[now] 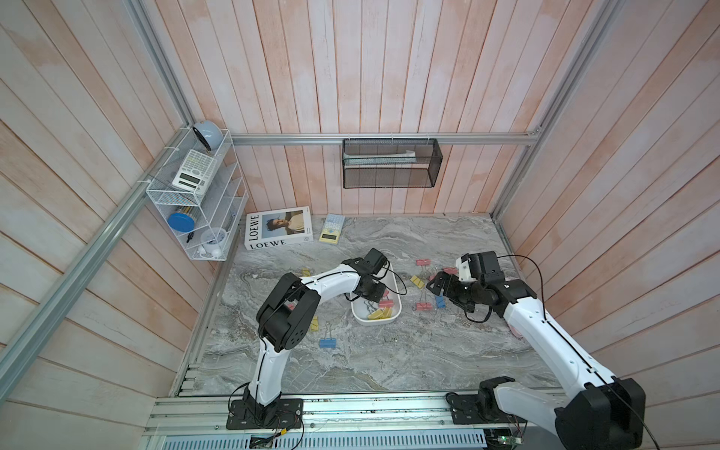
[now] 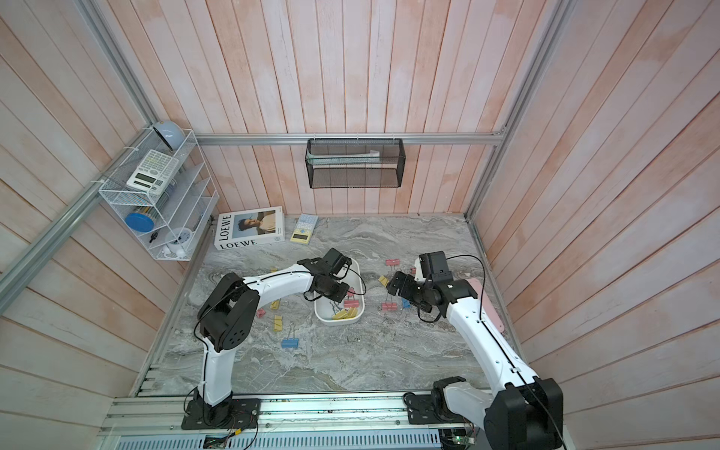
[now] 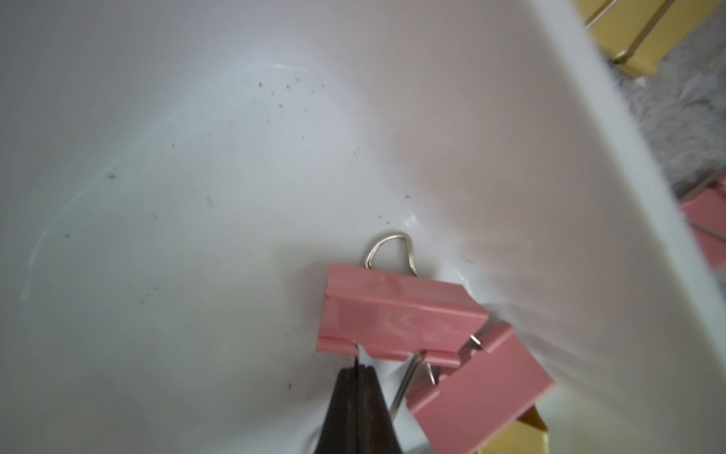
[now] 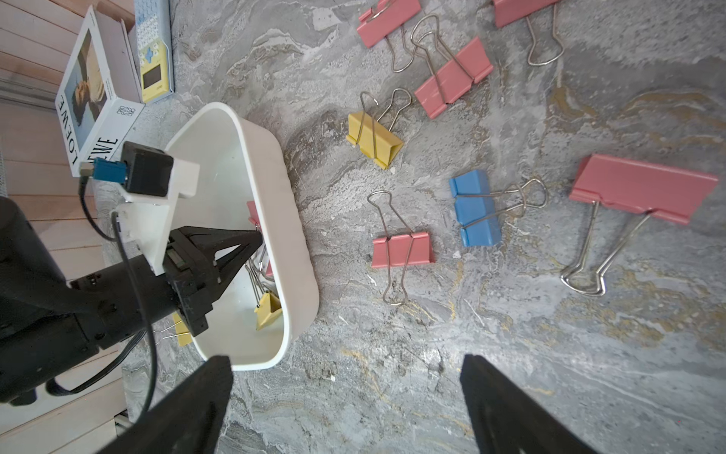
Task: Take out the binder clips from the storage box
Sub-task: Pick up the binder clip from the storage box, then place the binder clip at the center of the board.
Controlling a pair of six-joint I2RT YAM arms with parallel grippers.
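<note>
My left gripper goes up over the side of the box next, then down to let go past it, because the tabletop is bare there, beside the yellow clips.
The white storage box (image 1: 376,322) (image 2: 338,320) sits mid-table with pink and yellow binder clips (image 1: 381,313) inside. My left gripper (image 1: 378,297) (image 3: 358,371) reaches down into it, shut on the wire handle of a pink binder clip (image 3: 396,314). That clip lies on the box floor against a second pink one (image 3: 483,389). To the right of the box, my right gripper (image 1: 432,286) (image 4: 347,365) hangs open over bare table, nothing between its fingers. Several pink, yellow and blue clips (image 4: 475,208) lie on the table beyond it.
More clips lie left of the box, among them a blue one (image 1: 327,343). A LOEWE book (image 1: 278,228) and a calculator (image 1: 332,229) rest by the back wall. A white wire rack (image 1: 198,195) and a black mesh basket (image 1: 391,163) hang on the walls.
</note>
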